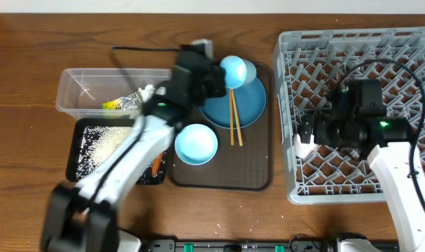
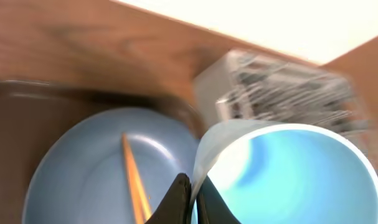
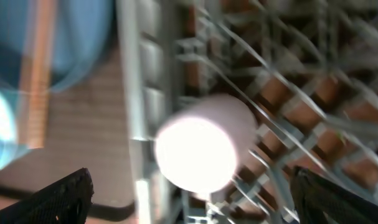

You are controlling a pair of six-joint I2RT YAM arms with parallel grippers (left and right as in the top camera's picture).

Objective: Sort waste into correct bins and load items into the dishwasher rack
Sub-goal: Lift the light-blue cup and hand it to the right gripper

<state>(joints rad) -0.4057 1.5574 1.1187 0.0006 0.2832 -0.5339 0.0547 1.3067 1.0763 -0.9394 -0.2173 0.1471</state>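
Note:
My right gripper should take the light-blue cup from my left gripper next, since the cup still has to go into the grey rack.
My left gripper (image 1: 221, 75) (image 2: 192, 198) is shut on the rim of the light blue cup (image 1: 238, 69) (image 2: 301, 174) and holds it over the far edge of the big blue plate (image 1: 247, 103) (image 2: 83, 168). The wooden chopsticks (image 1: 234, 119) (image 2: 134, 180) lie on the plate. The pale blue bowl (image 1: 196, 143) sits in front of it. My right gripper (image 1: 309, 134) (image 3: 201, 202) is open over the grey dishwasher rack (image 1: 359, 42) (image 3: 282, 93), its fingers apart on either side of the white-pink cup (image 1: 304, 146) (image 3: 198, 149), which lies inside the rack's left wall.
Plate and bowl rest on a brown serving tray (image 1: 230, 175). The clear tub (image 1: 79, 87) holds crumpled paper with a yellow-green wrapper (image 1: 121, 103). The black tray (image 1: 78, 157) holds rice (image 1: 103, 140) and a carrot (image 1: 155, 166). Loose grains lie on the table's front.

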